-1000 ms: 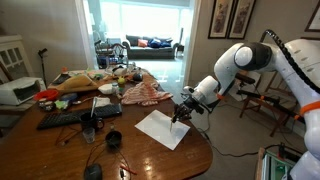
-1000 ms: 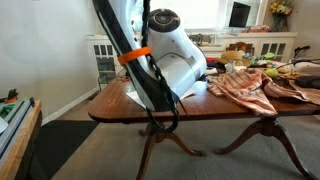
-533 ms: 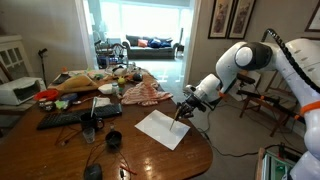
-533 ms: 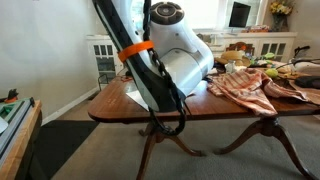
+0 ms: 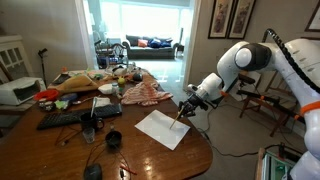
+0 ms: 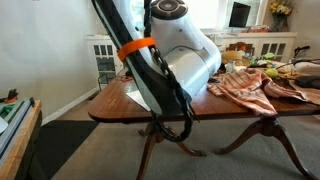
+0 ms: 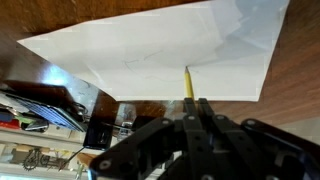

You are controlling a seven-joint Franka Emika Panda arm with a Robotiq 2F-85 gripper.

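I need to move my gripper toward the striped cloth and release the yellow pencil over the paper's corner nearest that cloth (image 5: 158, 113), as faint lines already mark the sheet.
My gripper (image 5: 186, 103) hangs over the near right part of a brown wooden table (image 5: 200, 155). It is shut on a yellow pencil (image 7: 188, 82), which points down at a white sheet of paper (image 5: 161, 128). In the wrist view the pencil sticks out from between the closed black fingers (image 7: 196, 108) with its tip on or just above the paper (image 7: 170, 50), near faint pencil lines. In an exterior view the arm's white body (image 6: 180, 55) hides the gripper and most of the paper.
A striped red-and-white cloth (image 5: 143, 94) lies beyond the paper and also shows in an exterior view (image 6: 250, 85). The left side of the table holds clutter: a black keyboard (image 5: 65, 118), cups (image 5: 113, 140), a red bowl (image 5: 46, 96). A wooden chair (image 5: 262, 102) stands behind the arm.
The gripper with the pencil has shifted slightly toward the paper's right edge; in the close exterior view the arm's white body has moved a little right. The paper has not moved.
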